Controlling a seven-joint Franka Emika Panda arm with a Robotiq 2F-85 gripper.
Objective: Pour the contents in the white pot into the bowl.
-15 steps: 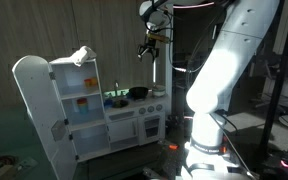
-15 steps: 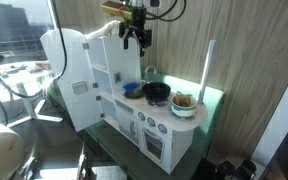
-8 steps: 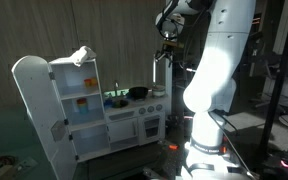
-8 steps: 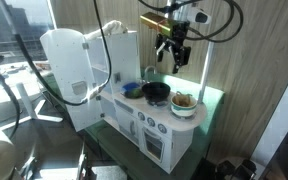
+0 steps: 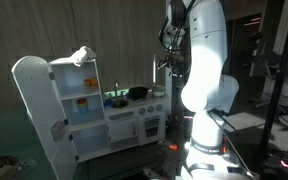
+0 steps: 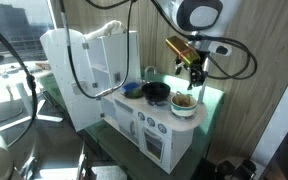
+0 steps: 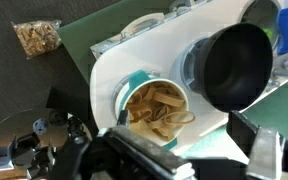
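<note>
I should next move my gripper down and away from the black bowl, onto the pot's teal-and-white rim, beside the handle.
The white pot has a teal rim and holds tan looped strips. It stands on the white toy stove top, beside the small black bowl. My gripper is open and empty, with its fingers hanging above the pot and the pot off toward the left finger in the wrist view. In an exterior view the gripper hangs a little above the pot, and the bowl sits just beside it on the stove. In an exterior view the bowl shows on the toy kitchen, with the gripper above and to the side.
A white toy fridge with an open door stands at one end of the toy kitchen. A blue dish and a green item sit by the bowl. A clear bag of tan bits lies beyond the green tabletop.
My arm has swung across from above the bowl side of the toy stove to the pot end and has come lower. The gripper has stayed open and empty.
</note>
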